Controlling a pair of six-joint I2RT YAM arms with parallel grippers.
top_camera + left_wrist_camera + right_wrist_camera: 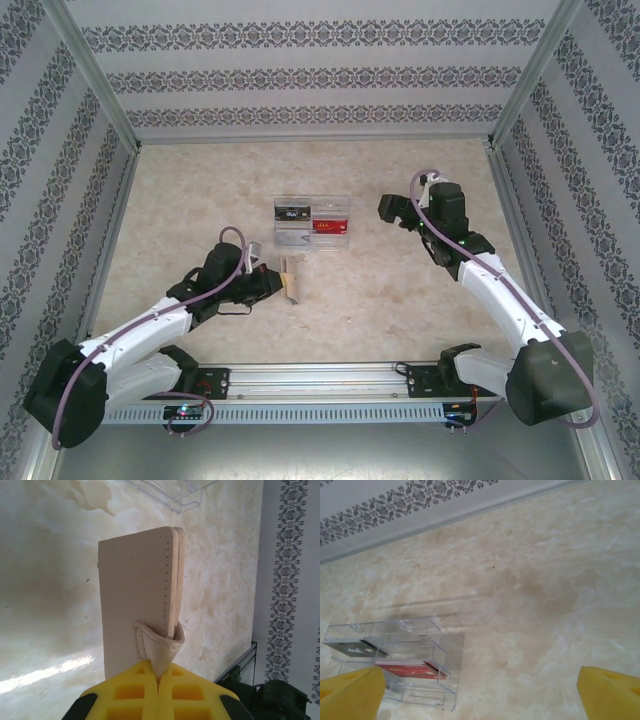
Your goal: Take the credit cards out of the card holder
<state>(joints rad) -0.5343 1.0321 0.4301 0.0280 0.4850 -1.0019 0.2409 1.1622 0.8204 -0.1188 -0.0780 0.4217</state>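
I will next lower my left gripper and release the tan card holder's loop tab on the bare table below its fingers, since that's clear of the transparent plastic case point(303, 241).
The clear card holder point(303, 241) stands mid-table with a black credit card point(293, 211) in its left compartment and a red one point(331, 226) in its right. My left gripper point(272, 281) is just in front of the holder, shut on the loop tab of a tan stitched wallet point(290, 280). In the left wrist view the tan wallet point(137, 595) sticks out from the closed yellow jaws of the left gripper point(159, 680), with the holder's corner point(177, 495) beyond. My right gripper point(392, 210) hovers open to the right of the holder point(447, 652), with the black card point(352, 649) and red card point(407, 670) seen inside it.
Metal frame posts and patterned walls close in the table on three sides. A rail point(320, 380) with both arm bases runs along the near edge. Bare marble-patterned tabletop point(545, 605) lies to the right of the holder.
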